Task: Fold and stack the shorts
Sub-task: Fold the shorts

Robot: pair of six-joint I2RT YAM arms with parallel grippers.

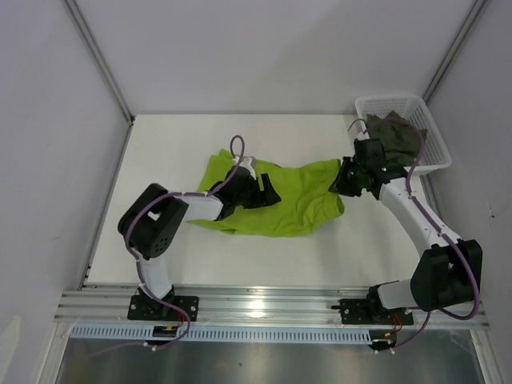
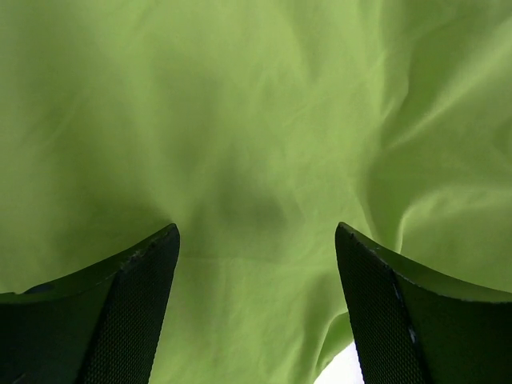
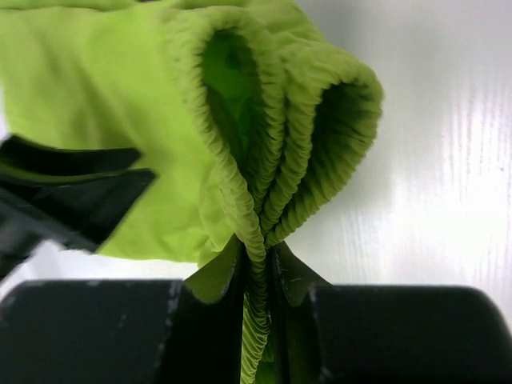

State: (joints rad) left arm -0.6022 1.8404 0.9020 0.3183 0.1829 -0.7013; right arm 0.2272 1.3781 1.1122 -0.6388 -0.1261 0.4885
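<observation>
My right gripper rises to the left in the top view next. It then lowers over the shorts' opposite end and releases, since the shorts still stretch lengthwise.
The lime green shorts (image 1: 300, 204) lie rumpled on the white table's middle. My left gripper (image 1: 266, 194) is open and hovers low over the cloth; its dark fingers (image 2: 128, 312) stand wide apart with green fabric (image 2: 256, 160) between them. My right gripper (image 1: 339, 182) is shut on the shorts' ribbed elastic waistband (image 3: 260, 200) at the cloth's right end, several gathered layers pinched between the jaws. The dark olive-grey shorts (image 1: 396, 132) lie bunched in the white mesh basket (image 1: 436, 156) at the back right.
The white table (image 1: 160, 152) is walled on three sides by grey panels. An aluminium rail (image 1: 264, 304) with both arm bases runs along the near edge. The basket stands close behind my right arm's wrist.
</observation>
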